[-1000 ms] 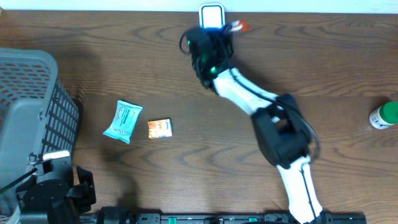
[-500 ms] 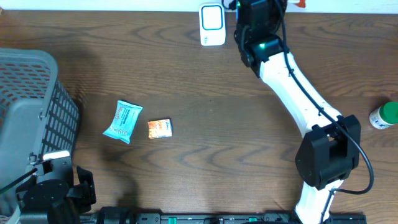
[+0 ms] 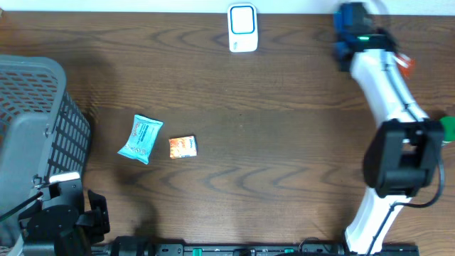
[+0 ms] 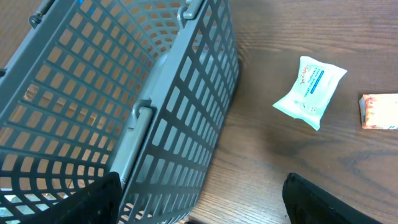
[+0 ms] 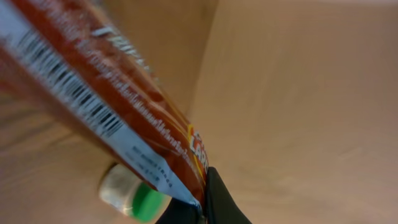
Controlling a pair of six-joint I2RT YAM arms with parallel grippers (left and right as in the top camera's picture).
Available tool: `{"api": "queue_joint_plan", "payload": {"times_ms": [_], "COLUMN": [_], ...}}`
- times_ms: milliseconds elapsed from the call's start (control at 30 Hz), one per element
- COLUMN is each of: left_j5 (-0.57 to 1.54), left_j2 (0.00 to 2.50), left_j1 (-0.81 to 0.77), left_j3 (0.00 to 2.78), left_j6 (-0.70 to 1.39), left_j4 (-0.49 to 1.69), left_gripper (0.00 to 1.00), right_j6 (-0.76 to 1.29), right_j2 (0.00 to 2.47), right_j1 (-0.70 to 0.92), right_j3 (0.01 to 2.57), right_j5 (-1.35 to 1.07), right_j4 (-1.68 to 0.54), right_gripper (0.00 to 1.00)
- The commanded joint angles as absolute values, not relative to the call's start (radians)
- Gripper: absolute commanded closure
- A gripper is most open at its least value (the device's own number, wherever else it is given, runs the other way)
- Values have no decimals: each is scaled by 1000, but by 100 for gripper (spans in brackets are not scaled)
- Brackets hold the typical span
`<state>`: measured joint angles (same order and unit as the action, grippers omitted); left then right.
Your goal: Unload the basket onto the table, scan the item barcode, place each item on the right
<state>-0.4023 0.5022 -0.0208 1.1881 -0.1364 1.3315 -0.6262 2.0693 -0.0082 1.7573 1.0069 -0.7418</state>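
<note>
I will next swing the packet with my right gripper to the right in the overhead view, past the green-capped bottle, and then down to the table.
My right gripper is shut on a red snack packet, whose white strip with a printed barcode faces the right wrist camera. Seen from overhead, the right arm reaches toward the back right of the table and an orange-red bit of the packet shows beside it. The white scanner stands at the back edge, well to the left of that arm. My left gripper hangs open and empty at the front left, beside the grey basket.
A blue-white wipes pack and a small orange box lie left of centre. The grey mesh basket fills the left side. A green-capped bottle stands at the right edge, just past the right arm.
The right arm has swung from the scanner to the back right, carrying the red packet with it. The left arm has not moved.
</note>
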Motion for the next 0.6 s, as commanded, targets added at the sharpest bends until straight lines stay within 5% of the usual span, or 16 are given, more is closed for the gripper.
{"api": "queue_joint_plan", "payload": {"times_ms": [0,500,533,567], "left_j5": [-419,-419,-419,-419], "left_j2": [498,498,498,498], "left_j1": [-21,-21,-21,-21], "left_j3": [1194,1194,1194,1194], "left_j6": [-149,-149,-149,-149], "left_j4": [1332,1332,1332,1332], "left_gripper": [17,17,17,17], "right_j6": [-259,78,78,78], "right_j2": [2054,2119,2119,2117], "right_j1": [-156,-692,-721,-730], "right_j3": [1764,1763,1763,1764], "right_j5": [828,625,512,443], "right_j4": [-801,-765,-781,-792], "right_gripper": [99,92,76,43]}}
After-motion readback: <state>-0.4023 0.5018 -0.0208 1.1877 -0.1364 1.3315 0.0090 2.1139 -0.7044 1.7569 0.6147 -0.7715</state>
